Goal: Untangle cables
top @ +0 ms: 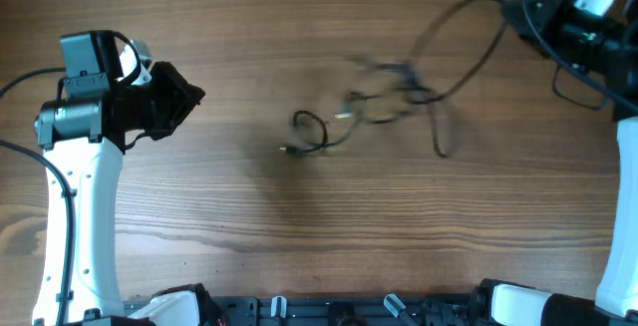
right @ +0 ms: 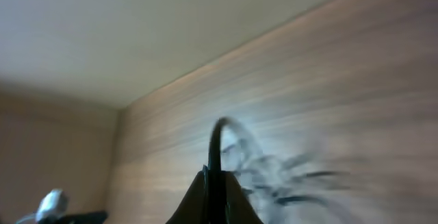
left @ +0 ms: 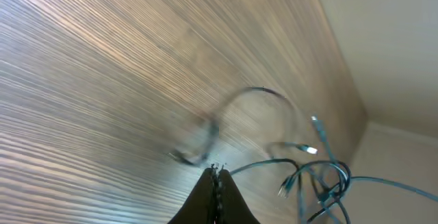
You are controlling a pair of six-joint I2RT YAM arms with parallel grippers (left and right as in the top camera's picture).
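Note:
The knotted bundle (top: 411, 85) (right: 270, 176) is still joined to the held piece of cable and lies to the left of my right gripper in the overhead view, so I will move my right gripper toward it and release.
Thin black cables (top: 399, 95) lie blurred in a knotted bundle right of the table's middle. One strand ends in a small loop (top: 311, 127) with a plug (top: 288, 150) toward the centre. Another strand arcs up to my right gripper (top: 510, 12) at the far right, which is shut on it. In the right wrist view that cable (right: 216, 138) rises from between the jaws of the right gripper (right: 213, 175). My left gripper (top: 197, 95) hangs at the left, well apart from the bundle. It is shut and holds nothing, as the left wrist view shows (left: 216, 170), with cables (left: 321, 183) beyond it.
The wooden table (top: 299, 236) spreads under both arms. A black rail (top: 329, 311) and the arm bases run along its front edge. A pale wall (right: 137, 25) rises past the table's far edge. The left arm's own thick wire (top: 25, 79) loops at the far left.

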